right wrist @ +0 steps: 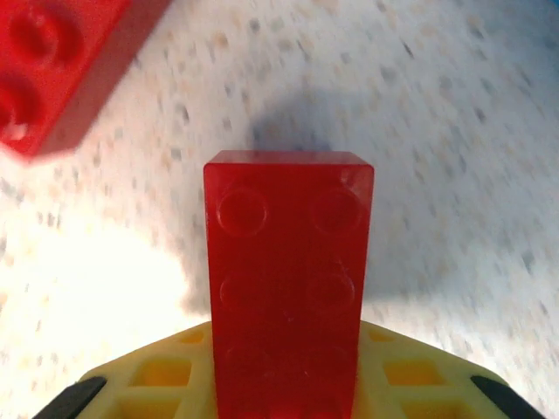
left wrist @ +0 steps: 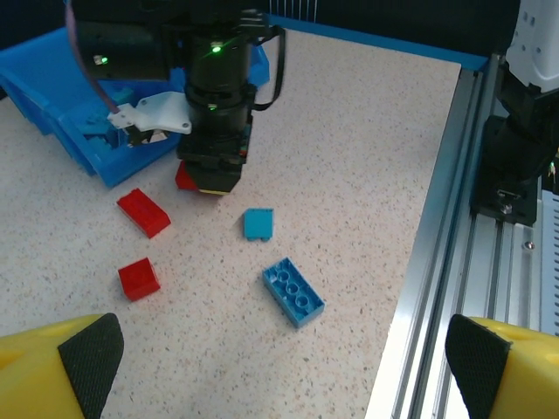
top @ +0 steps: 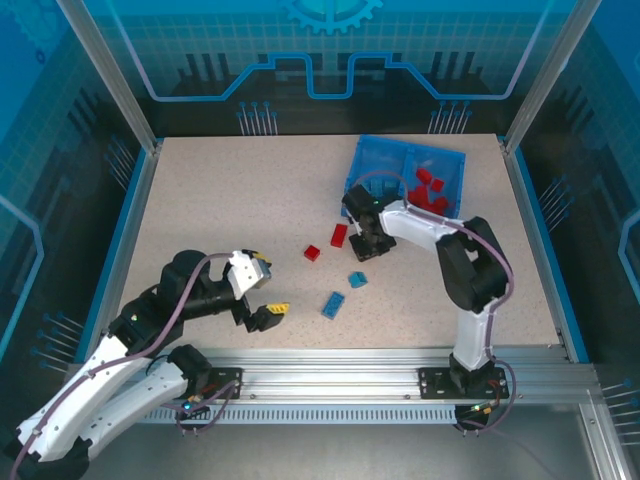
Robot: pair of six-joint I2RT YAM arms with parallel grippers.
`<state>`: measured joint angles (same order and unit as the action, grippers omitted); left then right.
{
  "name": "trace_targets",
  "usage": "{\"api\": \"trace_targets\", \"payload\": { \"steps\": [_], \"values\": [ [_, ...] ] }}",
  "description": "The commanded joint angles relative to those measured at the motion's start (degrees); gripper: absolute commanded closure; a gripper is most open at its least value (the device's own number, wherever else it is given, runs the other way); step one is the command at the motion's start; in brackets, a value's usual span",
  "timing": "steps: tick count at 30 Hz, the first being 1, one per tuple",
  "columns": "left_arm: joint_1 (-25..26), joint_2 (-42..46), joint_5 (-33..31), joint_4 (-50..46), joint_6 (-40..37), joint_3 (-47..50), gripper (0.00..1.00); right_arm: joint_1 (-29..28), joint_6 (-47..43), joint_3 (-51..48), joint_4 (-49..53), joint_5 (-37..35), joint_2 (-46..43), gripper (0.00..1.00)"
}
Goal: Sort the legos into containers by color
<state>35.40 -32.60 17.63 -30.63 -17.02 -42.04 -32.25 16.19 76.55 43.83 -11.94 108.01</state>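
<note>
The tray's compartment with red legos is outward, past the tray's near side. My right gripper will next lift this red one, carry it outward over there and release it.
The blue tray [top: 452, 160] stands at the back right, with light blue legos in its left compartment [top: 380, 165] and red legos [top: 428, 188] in its right one. My right gripper [top: 368, 243] is low over the table just in front of the tray, shut on a red lego [right wrist: 288, 279] that sticks out past its fingers [right wrist: 157, 375]. Another red lego [top: 339, 235] lies just left of it, and a smaller red one [top: 313, 252] is further left. Two light blue legos [top: 357, 279] [top: 333, 304] lie nearer. My left gripper [top: 262, 295] is open, with nothing in it.
Raised blue rims edge the table, and an aluminium rail [top: 400, 365] runs along the near side. In the left wrist view the longer blue lego [left wrist: 293, 291] lies underside up, close to the rail [left wrist: 428, 288]. Bare speckled tabletop [top: 220, 200] spreads across the left half.
</note>
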Motion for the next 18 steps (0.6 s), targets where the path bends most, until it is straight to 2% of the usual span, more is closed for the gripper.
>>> {"api": "trace_targets", "payload": {
  "steps": [1, 6, 10, 14, 18],
  "values": [
    [0.1, 0.4, 1.1, 3.9, -2.3, 0.9, 0.01, -1.0, 4.9, -2.3, 0.7, -1.9, -9.9, 0.77],
    [0.1, 0.2, 3.9, 8.1, -4.1, 1.5, 0.01, 0.9, 6.5, -2.6, -0.6, -6.7, -20.6, 0.75],
    [0.1, -0.5, 5.8, 8.9, -5.7, 1.6, 0.01, 8.3, 7.1, -0.7, -3.8, -8.0, -23.6, 0.74],
    [0.0, -0.9, 6.0, 8.1, -5.8, 1.3, 0.01, 18.5, 9.1, 4.4, -4.0, -6.2, -17.9, 0.75],
    [0.0, -1.0, 5.3, 5.1, -6.1, 0.3, 0.01, 25.0, 8.0, 16.8, 0.5, -3.3, -4.3, 0.75]
  ]
}}
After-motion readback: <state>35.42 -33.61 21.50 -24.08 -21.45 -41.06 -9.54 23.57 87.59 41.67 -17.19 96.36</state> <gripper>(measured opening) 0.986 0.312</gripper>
